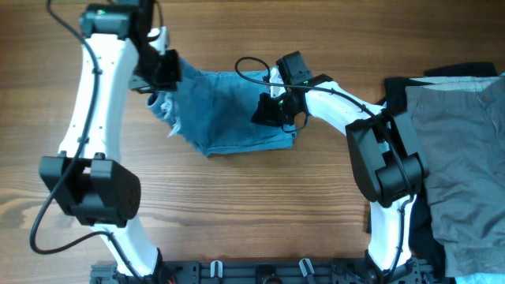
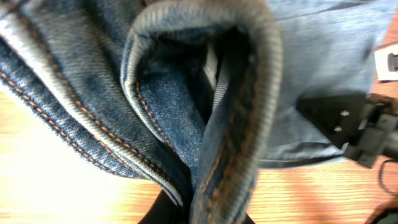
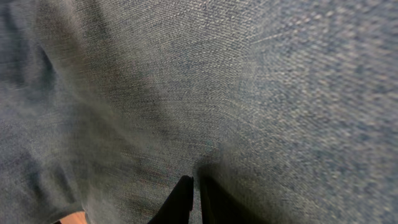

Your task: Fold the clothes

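Observation:
The jeans' flat middle (image 1: 235, 109) (image 2: 311, 71) lies uncovered. The raised fold goes to the right in the overhead view next, and my left gripper lowers it there and releases.
The light-blue denim jeans (image 1: 229, 114) lie bunched in a folded heap at the table's back middle, with a frayed hem (image 1: 168, 110) at their left side. My left gripper (image 1: 164, 72) is at the heap's upper left edge. In the left wrist view it (image 2: 205, 214) is shut on a thick stitched seam of the jeans (image 2: 186, 93), which loops up in front of the camera. My right gripper (image 1: 274, 109) is on the heap's right part. In the right wrist view its fingers (image 3: 196, 193) are nearly together, pinching a fold of the jeans (image 3: 217, 81).
A pile of grey clothes (image 1: 461, 150) on black fabric (image 1: 398, 87) fills the right edge of the wooden table (image 1: 237, 205). The right arm's black wrist (image 2: 348, 121) shows in the left wrist view, over the denim.

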You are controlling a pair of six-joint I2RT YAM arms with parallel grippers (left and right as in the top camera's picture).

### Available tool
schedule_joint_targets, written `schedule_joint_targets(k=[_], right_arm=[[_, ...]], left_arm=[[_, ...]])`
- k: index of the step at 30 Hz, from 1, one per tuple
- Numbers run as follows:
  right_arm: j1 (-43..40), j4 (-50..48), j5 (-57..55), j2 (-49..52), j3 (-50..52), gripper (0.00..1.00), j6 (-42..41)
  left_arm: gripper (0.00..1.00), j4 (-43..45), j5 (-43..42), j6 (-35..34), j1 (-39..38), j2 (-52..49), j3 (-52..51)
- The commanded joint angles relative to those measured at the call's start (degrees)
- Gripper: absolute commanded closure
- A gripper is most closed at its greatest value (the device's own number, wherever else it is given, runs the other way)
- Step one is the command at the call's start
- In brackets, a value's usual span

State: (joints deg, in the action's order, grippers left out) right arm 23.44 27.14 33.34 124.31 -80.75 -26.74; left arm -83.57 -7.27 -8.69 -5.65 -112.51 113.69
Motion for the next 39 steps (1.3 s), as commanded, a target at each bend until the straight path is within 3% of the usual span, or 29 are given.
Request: schedule_joint_targets(k=[1, 8, 12, 17, 22, 25, 33, 38, 39], right_arm=[[0.37, 0.83, -3.61, 4.72, 0.79, 0.90, 0.98], [-1.07, 2.60, -1.11, 3.80, 0.42, 0.92, 1.40], [-8.90, 8.59, 0.15, -7.39, -2.19, 0.89, 8.26], [-14.78, 10.43, -2.99, -17.68, -2.16, 0.89, 8.76], [-13.55, 12.85, -5.53, -14.32, 0.87, 0.89, 10.23], [-13.05, 12.79, -5.46, -9.81, 2.45, 0.89, 10.05], [-12.96, 13.00, 0.79, 0.13, 2.51, 0.90, 12.22], [-12.94, 12.72, 0.55, 0.24, 2.51, 0.90, 12.50], [-12.94, 12.70, 0.55, 0.24, 2.51, 0.90, 12.85]], left_arm=[[0.95, 4.20, -1.25, -6.40, -5.03, -2.21, 0.66], [0.94, 12.50, -1.20, -12.81, -12.15, -6.80, 0.66], [0.94, 12.48, -1.20, -12.79, -13.81, -7.30, 0.66], [0.94, 11.32, -1.22, -12.70, -13.86, -7.30, 0.66], [0.95, 9.75, -2.16, -9.27, -13.86, -7.30, 0.66], [0.96, 8.92, -6.97, -4.96, -14.01, -7.30, 0.66], [0.96, 6.93, -13.53, -1.99, -14.67, -7.28, 0.66], [0.92, 13.51, -13.70, -2.21, -17.92, -7.39, 0.66], [0.85, 15.34, -13.73, -2.25, -18.82, -7.72, 0.66]])
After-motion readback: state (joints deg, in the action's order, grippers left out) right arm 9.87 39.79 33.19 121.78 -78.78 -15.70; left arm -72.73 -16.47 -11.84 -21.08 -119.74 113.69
